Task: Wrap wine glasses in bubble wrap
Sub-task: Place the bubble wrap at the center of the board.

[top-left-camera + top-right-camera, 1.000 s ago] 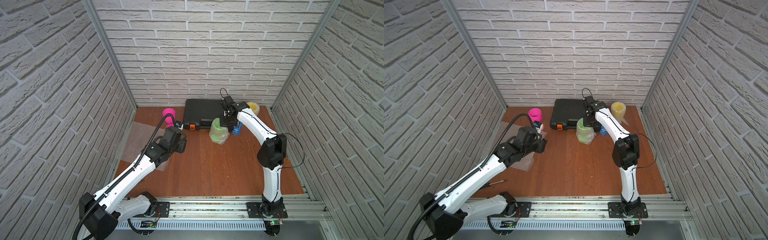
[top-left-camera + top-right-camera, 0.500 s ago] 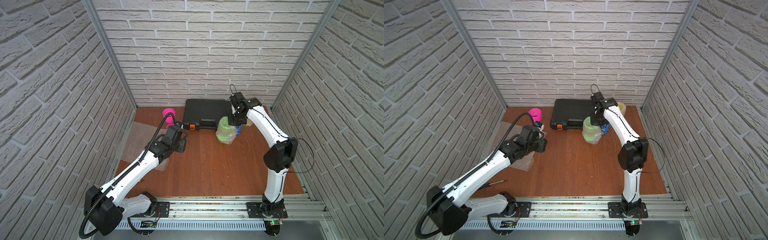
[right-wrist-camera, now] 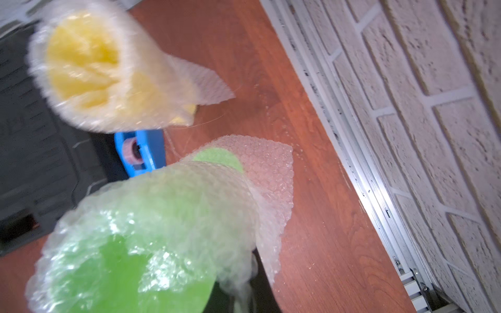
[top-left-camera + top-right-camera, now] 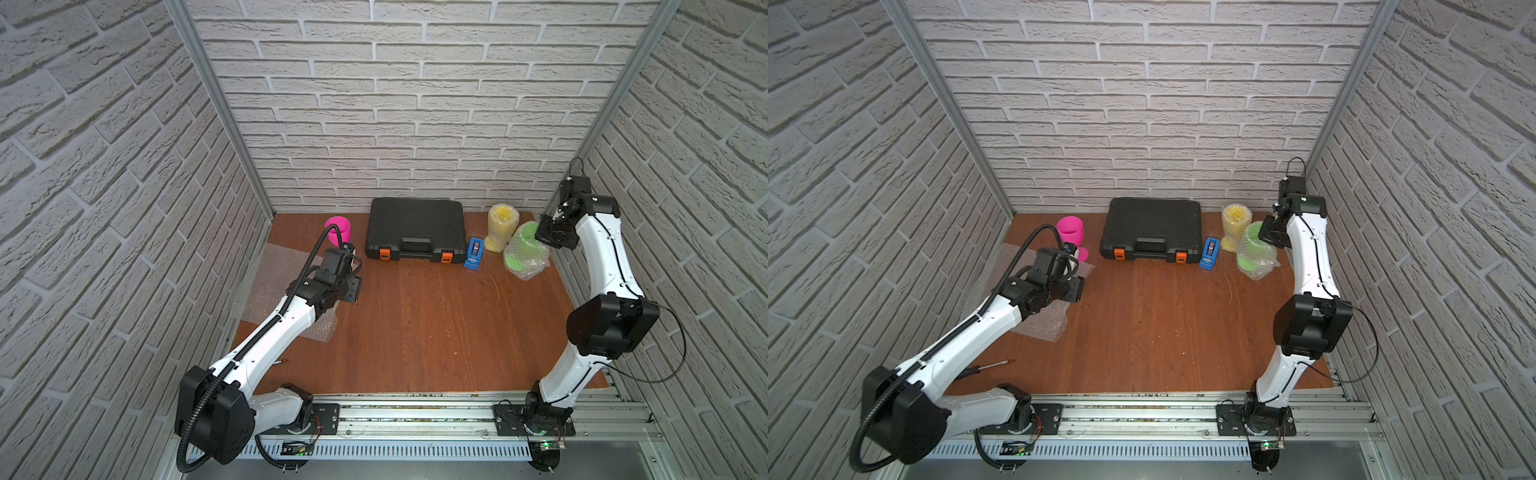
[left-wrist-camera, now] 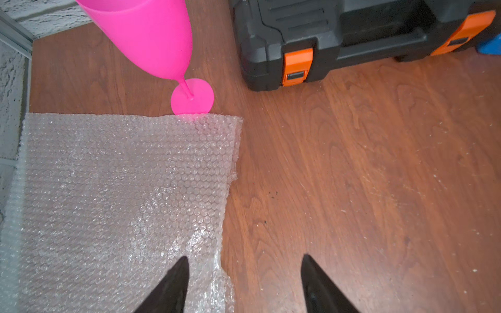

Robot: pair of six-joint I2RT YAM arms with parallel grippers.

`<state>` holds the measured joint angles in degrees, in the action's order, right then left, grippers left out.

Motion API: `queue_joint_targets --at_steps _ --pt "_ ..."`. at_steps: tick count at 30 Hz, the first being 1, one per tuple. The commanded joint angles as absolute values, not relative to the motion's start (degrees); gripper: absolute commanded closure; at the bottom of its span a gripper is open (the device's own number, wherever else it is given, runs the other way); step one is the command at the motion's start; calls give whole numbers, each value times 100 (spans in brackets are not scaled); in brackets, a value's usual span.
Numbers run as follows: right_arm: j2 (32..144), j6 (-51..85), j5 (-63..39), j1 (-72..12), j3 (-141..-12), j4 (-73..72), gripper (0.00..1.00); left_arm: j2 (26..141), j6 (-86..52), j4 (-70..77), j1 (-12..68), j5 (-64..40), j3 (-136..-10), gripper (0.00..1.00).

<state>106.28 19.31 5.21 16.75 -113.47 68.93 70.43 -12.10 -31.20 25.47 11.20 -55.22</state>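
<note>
The bare tabletop [image 4: 557, 268] [image 3: 315, 180] beside the bar is below, so my right gripper will next carry the wrapped green glass outward and toward that bar and lower to release it.
An unwrapped pink wine glass [image 4: 338, 228] [image 5: 151, 35] stands at the back left, its foot touching the far edge of a flat sheet of bubble wrap [image 4: 274, 282] [image 5: 108, 189]. My left gripper [image 5: 244, 271] hangs open over that sheet's right edge, holding nothing. A yellow wine glass [image 4: 503, 226] [image 3: 89, 70] stands wrapped at the back right. Beside it, the green wine glass [image 4: 525, 255] [image 3: 151, 216] leans in its wrap. My right gripper [image 4: 544, 237] [image 3: 244, 292] is shut on the bubble wrap at its rim. Whether its foot rests on the table I cannot tell.
A black tool case [image 4: 415, 228] with orange latches lies at the back middle. A blue tape dispenser [image 4: 474, 252] sits between it and the wrapped glasses. A screwdriver [image 4: 994, 365] lies near the front left. The right wall and its rail [image 3: 352, 162] are close to the green glass.
My right arm has swung to the right, carrying the wrapped green glass from in front of the case to beside the yellow one. The left arm has barely moved.
</note>
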Motion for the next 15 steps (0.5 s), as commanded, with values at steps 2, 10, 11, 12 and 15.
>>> queue_joint_targets --at_steps 2,10,11,12,15 --pt "11002 2060 412 2153 -11806 6380 97 7186 -932 -2750 2485 962 -5491 35" --pt "12315 1937 -103 2315 -12958 6596 97 7411 -879 -2803 2425 827 -5553 35" --pt "12393 1979 -167 2312 -12951 6571 97 7456 -879 -2819 2414 809 -5574 35" --pt "12458 2010 -199 2304 -12955 6574 97 7489 -864 -2842 2409 796 -5589 35" --pt "12646 2007 -259 2270 -12970 6623 97 7571 -853 -2904 2407 774 -5624 35"
